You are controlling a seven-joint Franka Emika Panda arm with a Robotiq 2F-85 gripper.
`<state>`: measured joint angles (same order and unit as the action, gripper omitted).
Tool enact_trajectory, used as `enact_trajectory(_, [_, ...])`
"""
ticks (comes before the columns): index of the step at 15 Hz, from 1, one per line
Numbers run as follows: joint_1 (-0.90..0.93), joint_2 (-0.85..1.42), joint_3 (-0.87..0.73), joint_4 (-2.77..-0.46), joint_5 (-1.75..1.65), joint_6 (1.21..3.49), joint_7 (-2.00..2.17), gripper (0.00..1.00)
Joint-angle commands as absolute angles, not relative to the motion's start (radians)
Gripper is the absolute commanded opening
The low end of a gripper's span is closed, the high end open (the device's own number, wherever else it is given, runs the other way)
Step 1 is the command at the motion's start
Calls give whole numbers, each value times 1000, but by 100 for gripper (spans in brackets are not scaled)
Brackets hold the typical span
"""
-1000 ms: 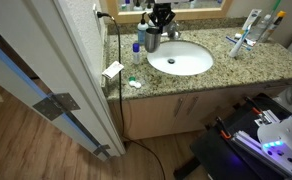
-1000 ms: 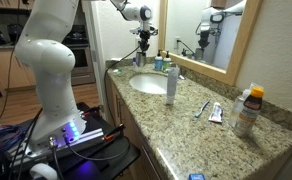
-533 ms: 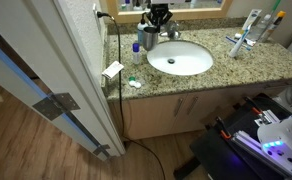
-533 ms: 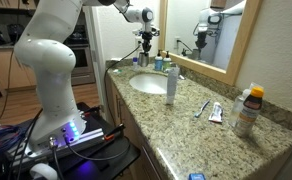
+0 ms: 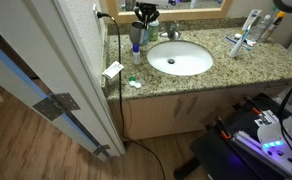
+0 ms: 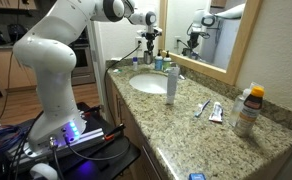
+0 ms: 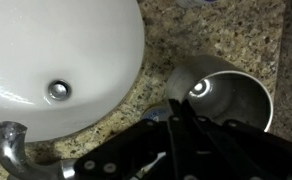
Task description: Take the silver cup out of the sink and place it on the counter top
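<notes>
My gripper lowers the silver cup (image 7: 226,100) toward the speckled counter top below next, then releases the cup there.
The silver cup (image 7: 226,100) sits upright over the speckled counter top (image 7: 248,38), just beside the rim of the white sink (image 7: 56,40). My gripper (image 7: 174,108) has its fingers close together at the cup's near rim and looks shut on the cup wall. I cannot tell whether the cup rests on the granite or hangs just above it. In both exterior views the gripper (image 5: 146,24) (image 6: 148,45) is at the back corner of the counter (image 5: 236,66) (image 6: 206,130), behind the basin (image 5: 181,58) (image 6: 148,84), and the cup is visible.
The chrome faucet (image 7: 11,150) (image 5: 171,30) stands close behind the basin. A blue-capped bottle (image 5: 136,42) is next to the gripper. A tall white bottle (image 6: 171,85), toothbrushes (image 5: 248,38) and an orange-capped bottle (image 6: 248,110) stand on the counter. A wall and mirror close off the back.
The gripper has moved with the cup away from the basin, toward the back corner of the counter near the blue-capped bottle.
</notes>
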<state>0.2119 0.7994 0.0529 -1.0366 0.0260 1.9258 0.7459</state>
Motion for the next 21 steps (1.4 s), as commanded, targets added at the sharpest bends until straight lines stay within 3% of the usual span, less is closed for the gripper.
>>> enact_trajectory(1, [217, 813, 52, -1020, 26, 1924, 750, 6])
enact_trajectory(2, [227, 831, 42, -1004, 12, 1905, 764, 1])
enact_trajectory(12, [286, 906, -3, -961, -35, 1906, 807, 1])
enact_trajectory(14, [289, 904, 0, -959, -40, 1908, 818, 32])
enact_trajectory(21, [269, 767, 21, -1010, -17, 1940, 789, 80])
